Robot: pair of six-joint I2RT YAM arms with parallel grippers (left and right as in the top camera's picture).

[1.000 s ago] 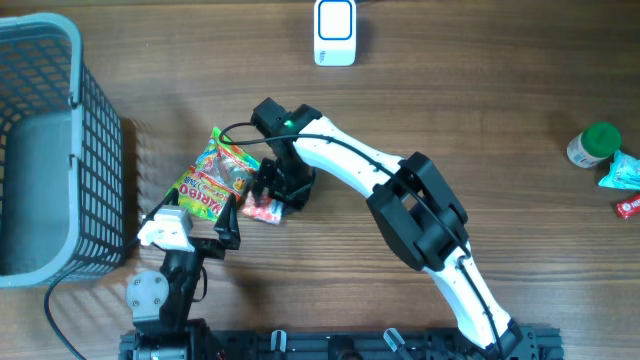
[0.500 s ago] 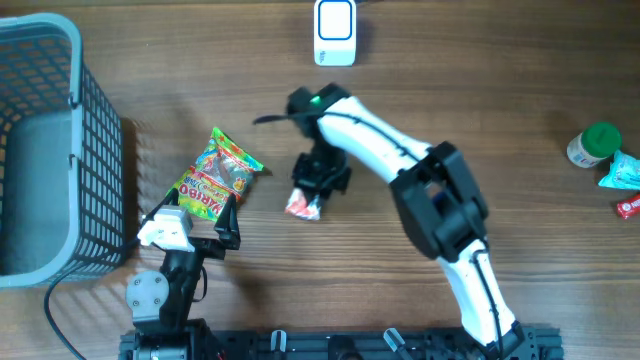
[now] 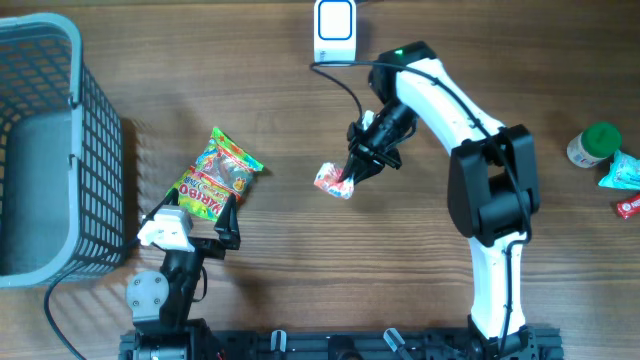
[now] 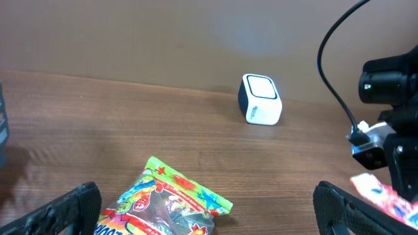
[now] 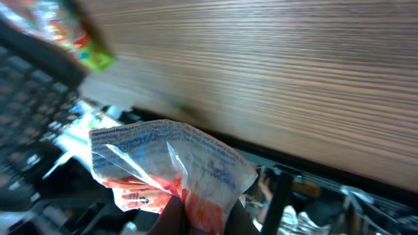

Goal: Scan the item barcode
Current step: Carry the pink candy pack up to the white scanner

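Other items sit just beyond the green-capped bottle, so the robot's right gripper will swing outward and to the right in the overhead view and release the packet there.
A small red and white packet [image 3: 331, 182] hangs in my right gripper [image 3: 352, 172], which is shut on one end of it, in front of the white scanner [image 3: 334, 32]. In the right wrist view the packet [image 5: 170, 163] is crumpled, its printed clear side towards the camera, pinched by the gripper [image 5: 202, 217]. No barcode is readable on it. My left gripper [image 3: 192, 222] stands open above the table at the front left, just in front of a colourful gummy bag [image 3: 215, 175]. From the left wrist the gummy bag [image 4: 166, 209] lies between the wide-open fingers [image 4: 72, 209], with the scanner [image 4: 261, 99] far behind.
A grey mesh basket [image 3: 100, 150] fills the left edge. At the far right sit a green-capped bottle [image 3: 595, 142], a pale blue packet [image 3: 622, 170] and a red item [image 3: 630, 207]. A black cable [image 3: 340, 85] loops off the right arm near the scanner.
My right gripper closed on the red and white packet beside the gummy bag, then carried it right and back towards the scanner. The left arm and gummy bag stayed still.
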